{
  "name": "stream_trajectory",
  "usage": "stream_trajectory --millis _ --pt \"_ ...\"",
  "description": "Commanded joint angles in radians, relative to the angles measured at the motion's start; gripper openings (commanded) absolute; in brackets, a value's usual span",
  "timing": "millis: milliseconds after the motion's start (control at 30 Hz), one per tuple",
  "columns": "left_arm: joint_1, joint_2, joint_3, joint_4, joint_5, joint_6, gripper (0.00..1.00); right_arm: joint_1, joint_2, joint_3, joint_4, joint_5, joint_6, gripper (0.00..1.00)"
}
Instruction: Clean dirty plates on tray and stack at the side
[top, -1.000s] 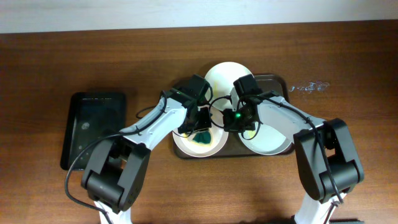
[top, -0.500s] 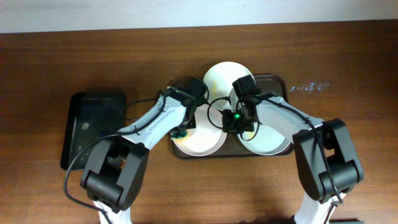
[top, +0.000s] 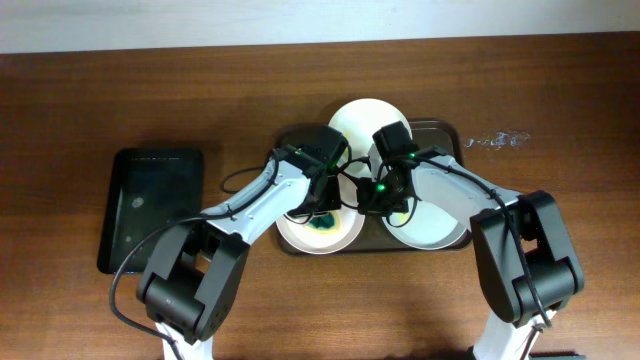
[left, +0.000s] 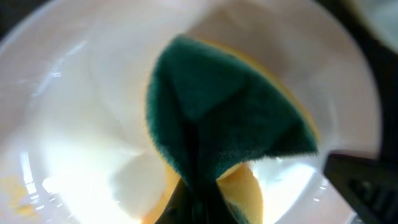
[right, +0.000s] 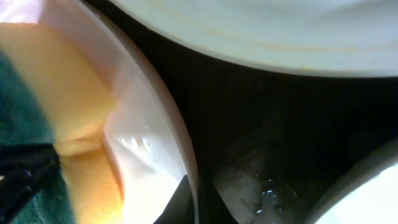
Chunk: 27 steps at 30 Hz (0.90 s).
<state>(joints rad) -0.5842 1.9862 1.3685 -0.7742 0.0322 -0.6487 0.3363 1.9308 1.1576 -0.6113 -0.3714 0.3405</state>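
Observation:
The plate-free tabletop by the scrap (top: 512, 146) is to the right in the overhead view. My right gripper should lift the plate over there next, lower it and release it.
Three white plates lie on the dark brown tray (top: 448, 130): a left plate (top: 345, 236), a back plate (top: 360, 120) and a right plate (top: 440, 215). My left gripper (top: 322, 212) is shut on a green and yellow sponge (left: 230, 118), pressed into the left plate (left: 74, 112). Yellowish smears (left: 18, 193) show near that plate's edge. My right gripper (top: 372, 205) is shut on the left plate's right rim (right: 177, 149). The sponge also shows in the right wrist view (right: 56, 118).
A smaller black tray (top: 150, 205) lies at the left of the wooden table. A small clear crumpled scrap (top: 497, 139) lies right of the brown tray. The tray floor looks wet between the plates (right: 261, 180).
My left gripper swept the sponge left over the plate, then back toward its middle. The right gripper has kept its hold on the rim.

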Motion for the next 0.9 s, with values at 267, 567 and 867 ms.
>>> stream_trajectory --millis 267,567,867 --pt "0.237 -0.286 0.002 -0.132 -0.066 0.087 0.0 0.011 -0.159 0.016 -0.093 0.066 -0.027 0.04" --pt "0.615 -0.598 0.0 -0.344 0.073 0.132 0.0 0.275 -0.291 0.383 -0.454 0.755 -0.048 0.04" --pt "0.843 -0.597 -0.018 -0.397 0.077 0.179 0.0 0.628 -0.291 0.484 -0.466 1.601 -0.403 0.04"
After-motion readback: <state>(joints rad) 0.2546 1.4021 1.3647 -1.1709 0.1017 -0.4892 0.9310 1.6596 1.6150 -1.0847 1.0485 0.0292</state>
